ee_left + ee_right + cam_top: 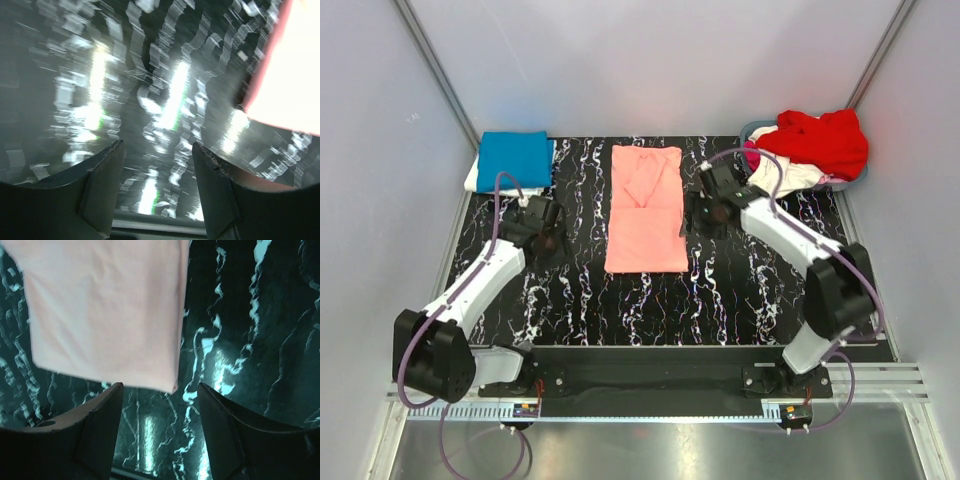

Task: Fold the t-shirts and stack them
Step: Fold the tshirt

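Observation:
My left gripper will move toward the salmon-pink t-shirt [645, 210] next and lower to the t-shirt's near hem corner facing it.
A salmon-pink t-shirt [645, 210] lies folded into a long strip in the middle of the black marbled mat [740, 290]. My left gripper [555, 240] hovers left of it, open and empty [157, 145]. The pink cloth [290, 65] shows at the upper right of the blurred left wrist view. My right gripper [692, 218] stands at the shirt's right edge, open and empty [160, 386]. In the right wrist view the near corner of the shirt [105, 305] lies just ahead of the fingertips. A folded blue t-shirt [515, 158] rests on a white one [473, 180] at the back left.
A grey basket [855, 182] at the back right holds a red t-shirt [825, 140], a white one [785, 178] and a bit of magenta cloth [752, 157]. Grey walls enclose the mat on the left, right and back.

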`<state>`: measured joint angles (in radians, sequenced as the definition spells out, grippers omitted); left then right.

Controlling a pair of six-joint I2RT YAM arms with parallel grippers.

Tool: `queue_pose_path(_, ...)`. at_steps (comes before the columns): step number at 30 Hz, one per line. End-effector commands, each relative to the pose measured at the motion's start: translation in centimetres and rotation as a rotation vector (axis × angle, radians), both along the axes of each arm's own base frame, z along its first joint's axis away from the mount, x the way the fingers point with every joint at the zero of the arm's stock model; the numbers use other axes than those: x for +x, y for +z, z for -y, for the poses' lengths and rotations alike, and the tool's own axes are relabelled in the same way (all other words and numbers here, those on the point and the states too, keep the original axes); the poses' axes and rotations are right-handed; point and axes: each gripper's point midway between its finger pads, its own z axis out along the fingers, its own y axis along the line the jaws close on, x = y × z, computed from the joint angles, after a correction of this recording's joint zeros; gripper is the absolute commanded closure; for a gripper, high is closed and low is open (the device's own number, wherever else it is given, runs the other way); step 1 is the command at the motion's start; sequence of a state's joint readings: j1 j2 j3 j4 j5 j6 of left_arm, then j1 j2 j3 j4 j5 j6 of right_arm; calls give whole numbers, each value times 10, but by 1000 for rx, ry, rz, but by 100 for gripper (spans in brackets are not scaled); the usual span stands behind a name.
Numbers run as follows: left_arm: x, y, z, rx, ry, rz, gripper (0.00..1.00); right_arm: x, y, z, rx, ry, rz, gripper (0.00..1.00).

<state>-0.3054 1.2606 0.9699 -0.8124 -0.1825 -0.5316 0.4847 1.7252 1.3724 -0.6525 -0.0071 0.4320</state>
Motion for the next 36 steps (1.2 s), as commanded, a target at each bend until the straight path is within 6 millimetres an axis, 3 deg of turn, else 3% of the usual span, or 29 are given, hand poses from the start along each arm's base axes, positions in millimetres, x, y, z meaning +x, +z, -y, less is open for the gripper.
queue_pose_path(1, 9, -8, 54, -280, -42, 18, 39, -24, -12, -9, 245, 5, -47, 33)
queue_pose_path(2, 10, -12, 61, -319, -51, 12, 39, -23, -14, -12, 295, 11, -37, 34)
queue_pose_path(3, 15, -14, 74, -381, -77, 24, 39, -34, -30, -6, 306, 2, -81, 35)
queue_pose_path(6, 18, -31, 86, -445, -65, 5, 43, -40, -41, -10, 371, 11, -120, 38)
queue_pose_path(15, 17, -70, 100, -534, -11, -22, 46, -47, -79, -23, 446, 2, -219, 40)
queue_pose_path(20, 14, -90, 105, -561, 5, -37, 47, -44, -81, -25, 456, -1, -223, 45)
queue_pose_path(31, 12, -107, 111, -546, 19, -65, 50, -42, -92, -25, 444, -17, -265, 62)
queue_pose_path(34, 12, -111, 110, -541, 23, -63, 58, -43, -93, -25, 442, -16, -267, 65)
queue_pose_path(35, 13, -113, 110, -539, 24, -65, 71, -42, -92, -25, 444, -17, -265, 66)
queue_pose_path(36, 14, -113, 111, -539, 21, -64, 76, -43, -94, -25, 442, -19, -271, 67)
